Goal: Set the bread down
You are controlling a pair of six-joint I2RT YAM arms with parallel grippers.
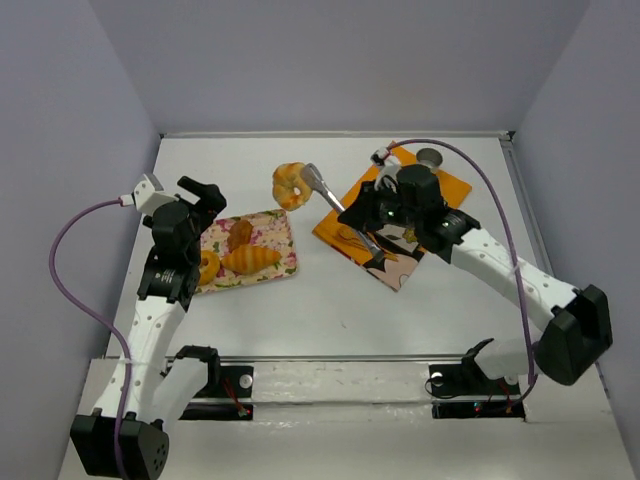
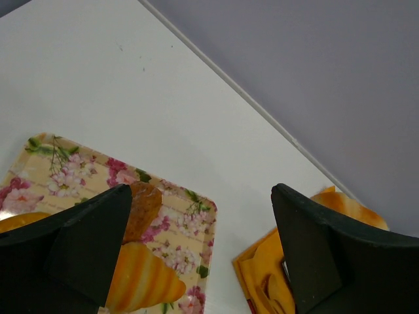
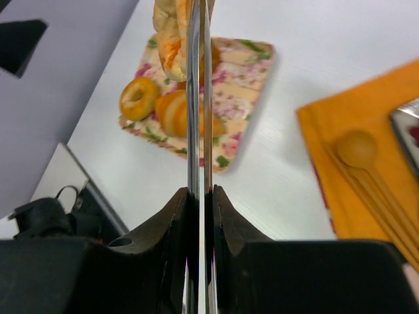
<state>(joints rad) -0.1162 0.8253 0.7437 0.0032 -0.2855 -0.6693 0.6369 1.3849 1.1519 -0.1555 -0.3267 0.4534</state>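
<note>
The bread (image 1: 289,185) is still short of the patterned plate (image 1: 407,237). The right gripper carries it there next, down and to the right in the top view, to release it.
The bread (image 1: 289,185), a pale golden-tan ring bun, hangs above the table just right of the floral tray (image 1: 285,228), pinched in the tips of metal tongs (image 1: 328,192). My right gripper (image 1: 372,213) is shut on the tongs' handles. In the right wrist view the tongs (image 3: 200,98) run up from my gripper (image 3: 200,191) to the bread (image 3: 169,33) at the top edge, over the tray (image 3: 252,72). My left gripper (image 1: 205,200) is open and empty over the tray's far left part; it also shows in the left wrist view (image 2: 201,193).
On the tray lie a golden croissant (image 1: 250,260), a small dark brown roll (image 1: 240,233) and a small orange ring donut (image 1: 207,268). An orange mat (image 1: 450,187) at the right holds a wooden spoon (image 3: 357,150), a flower-patterned rectangular plate (image 1: 397,268) and a metal cup (image 1: 430,157). Walls enclose the table.
</note>
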